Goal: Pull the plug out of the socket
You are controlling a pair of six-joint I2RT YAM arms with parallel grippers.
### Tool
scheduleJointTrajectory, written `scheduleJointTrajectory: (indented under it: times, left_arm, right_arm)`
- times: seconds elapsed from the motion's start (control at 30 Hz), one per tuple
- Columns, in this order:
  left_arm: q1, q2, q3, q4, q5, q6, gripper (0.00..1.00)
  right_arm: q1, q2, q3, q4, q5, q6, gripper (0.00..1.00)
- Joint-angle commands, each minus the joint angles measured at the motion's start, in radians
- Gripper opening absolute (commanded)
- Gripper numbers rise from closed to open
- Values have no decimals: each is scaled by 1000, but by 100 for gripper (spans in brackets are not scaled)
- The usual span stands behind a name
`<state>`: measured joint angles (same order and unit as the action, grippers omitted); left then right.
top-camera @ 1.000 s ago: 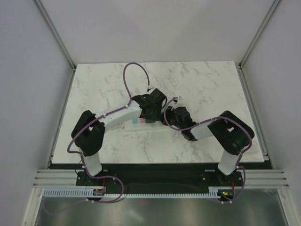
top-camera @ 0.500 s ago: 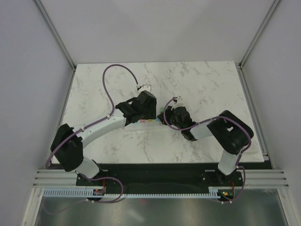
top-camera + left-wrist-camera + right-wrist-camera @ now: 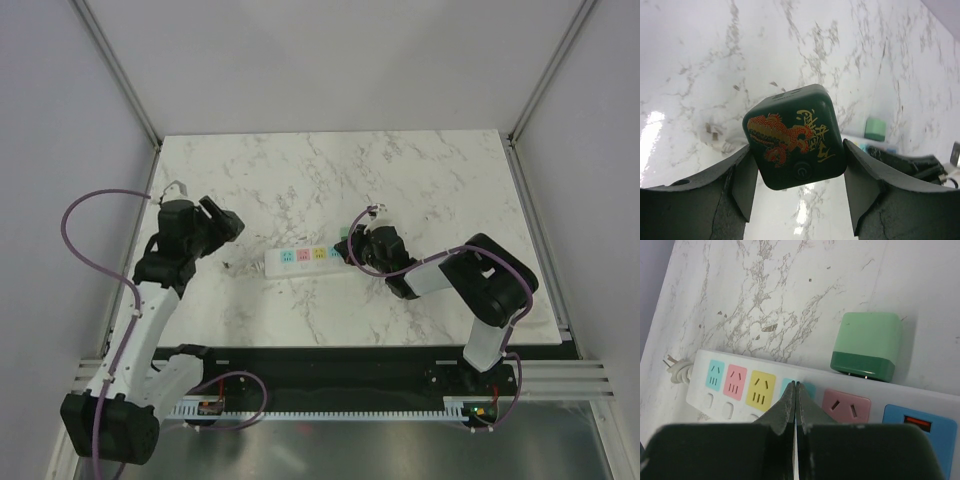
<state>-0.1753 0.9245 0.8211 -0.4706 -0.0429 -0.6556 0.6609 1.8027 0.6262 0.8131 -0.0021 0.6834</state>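
The left gripper moves down and to the left in the top view to the bare marble next and releases the plug, already clear of the socket (image 3: pixel 305 258).
My left gripper (image 3: pixel 222 224) is shut on the plug (image 3: pixel 795 137), a dark green cube with a red-and-gold dragon mark. It holds the plug above the marble, clear of and left of the socket (image 3: pixel 305 258). The socket is a long white power strip with pastel outlets (image 3: pixel 762 387), and it also shows in the left wrist view (image 3: pixel 880 148). My right gripper (image 3: pixel 796 386) is shut and empty, its tips resting on a teal outlet near the strip's middle.
A smaller bright-green block (image 3: pixel 867 345) sits against the strip's far edge, prongs toward it. The strip's short cord stub (image 3: pixel 675 369) points left. Bare marble table (image 3: pixel 430 180) lies around. Metal frame posts (image 3: pixel 120 70) stand at the back corners.
My left arm swung far to the left, away from the strip, carrying the plug with it. All the strip's outlets now show bare. My right gripper stayed on the strip.
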Motion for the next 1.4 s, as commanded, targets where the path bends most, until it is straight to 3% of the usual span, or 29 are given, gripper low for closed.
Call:
scheduleJointTrajectory:
  times: [0.0, 0.1, 0.2, 0.3, 0.43, 0.53, 0.7, 0.8, 1.1, 1.37]
  left_arm:
    - [95, 8, 18, 27, 22, -67, 2]
    - [125, 65, 44, 21, -208, -119, 2]
    - [125, 77, 11, 96, -316, -219, 2]
    - [125, 132, -26, 326, -403, -139, 2]
    - [125, 302, 24, 418, -559, -50, 2]
    - [129, 431, 62, 512, -584, 7, 2]
    - [166, 566, 41, 806, -473, 74, 2]
    - [267, 629, 44, 865, -357, 15, 2]
    - [448, 772, 84, 921, 32, -122, 2]
    - [548, 876, 107, 905, 244, -271, 8]
  right_arm:
    - [-3, 44, -26, -92, 5, -35, 0]
    - [-1, 37, -36, -81, 5, -35, 0]
    - [-3, 21, -42, -80, 4, -38, 0]
    - [-3, 15, -45, -72, 5, -39, 0]
    - [-3, 12, -51, -63, 5, -38, 0]
    - [-3, 9, -52, -60, 5, -38, 0]
    - [-3, 9, -52, -58, -19, -41, 0]
    - [-3, 6, -54, -60, -16, -45, 0]
    - [-3, 17, -48, -54, -21, -45, 0]
    - [-3, 32, -43, -43, -33, -41, 0]
